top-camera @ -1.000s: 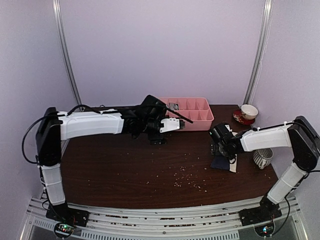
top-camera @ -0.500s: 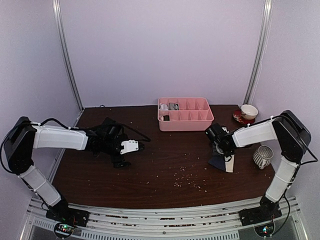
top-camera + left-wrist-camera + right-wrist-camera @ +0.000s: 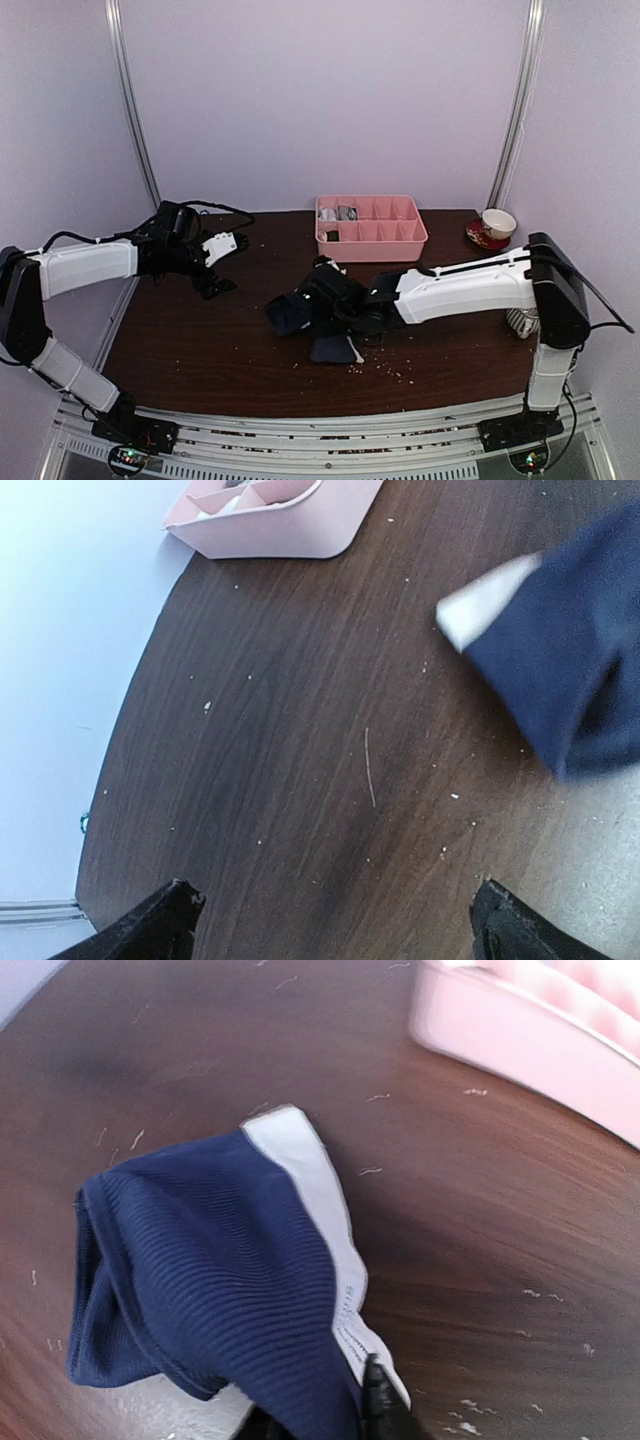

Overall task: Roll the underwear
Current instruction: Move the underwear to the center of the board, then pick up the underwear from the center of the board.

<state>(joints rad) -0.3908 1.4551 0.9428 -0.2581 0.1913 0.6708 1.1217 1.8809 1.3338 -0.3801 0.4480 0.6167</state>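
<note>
Next, my left gripper moves down and to the right in the top view onto the waistband's far corner [image 3: 468,616], as it sticks out free of my right gripper.
The navy underwear [image 3: 292,314] with a cream-white waistband [image 3: 318,1186] hangs crumpled just above the table's middle. My right gripper [image 3: 330,1420] is shut on its cloth at the waistband's end; in the top view that gripper [image 3: 340,314] reaches far to the left. The left wrist view shows the same navy underwear [image 3: 560,660] at the right. My left gripper [image 3: 337,925] stands open over bare wood at the table's left [image 3: 228,265], apart from the cloth. A grey cloth bundle [image 3: 346,212] lies in a back compartment of the pink tray [image 3: 400,245].
The pink tray [image 3: 540,1030] stands at the table's back middle. A cup on a red saucer [image 3: 497,224] sits at the back right. A white patterned cup [image 3: 520,322] is partly hidden behind the right arm. Crumbs [image 3: 375,360] dot the dark wooden table.
My right arm has swept from the table's right side to its middle, carrying the navy underwear. My left arm has pulled back from the tray to the left side, still open.
</note>
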